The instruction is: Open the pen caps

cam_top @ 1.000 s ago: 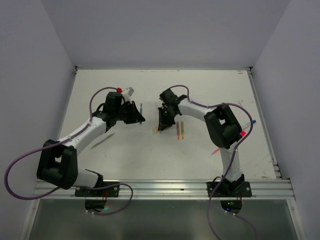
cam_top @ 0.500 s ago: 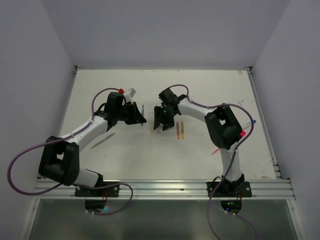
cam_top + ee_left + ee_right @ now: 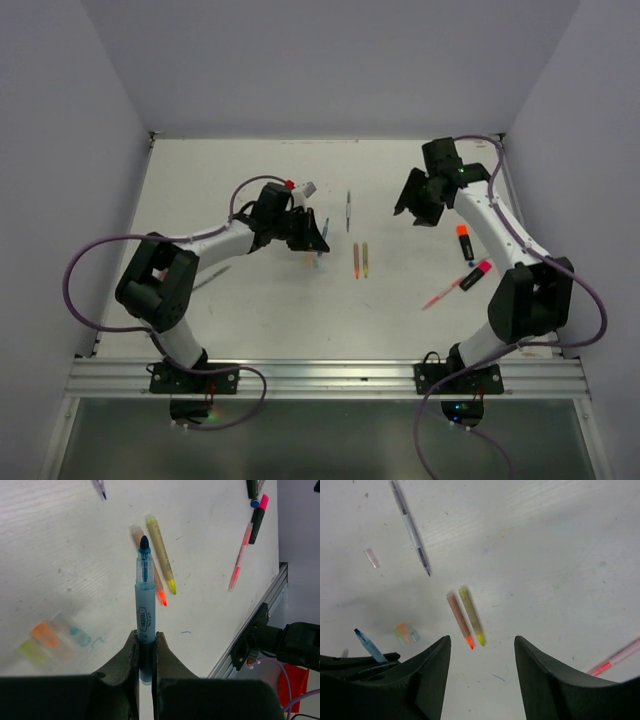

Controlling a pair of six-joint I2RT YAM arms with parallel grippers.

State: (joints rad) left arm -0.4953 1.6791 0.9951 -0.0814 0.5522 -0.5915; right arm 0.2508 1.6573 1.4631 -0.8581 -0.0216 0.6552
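My left gripper moves down and away from the loose caps to beside the orange pen next, since uncapped pens already lie together there.
My left gripper (image 3: pixel 315 238) is shut on an uncapped blue pen (image 3: pixel 145 605) and holds it by its rear end, with the bare tip pointing away above the table. Three loose caps, orange (image 3: pixel 44 633), blue (image 3: pixel 78 636) and yellow-green (image 3: pixel 29 650), lie together on the table to its left; they also show in the right wrist view (image 3: pixel 406 632). A small pale cap (image 3: pixel 371 557) lies apart. My right gripper (image 3: pixel 418 208) is open and empty at the far right, above the table (image 3: pixel 482 680).
Uncapped orange (image 3: pixel 356 260) and yellow (image 3: pixel 365 260) pens lie side by side mid-table. A thin grey pen (image 3: pixel 348 208) lies farther back. An orange-capped highlighter (image 3: pixel 463 240), a pink-capped highlighter (image 3: pixel 478 272) and a pink pen (image 3: pixel 440 296) lie at the right.
My right arm has swung from the table's middle out to the far right, gripper open. My left gripper has moved right toward the middle, with the blue pen in it.
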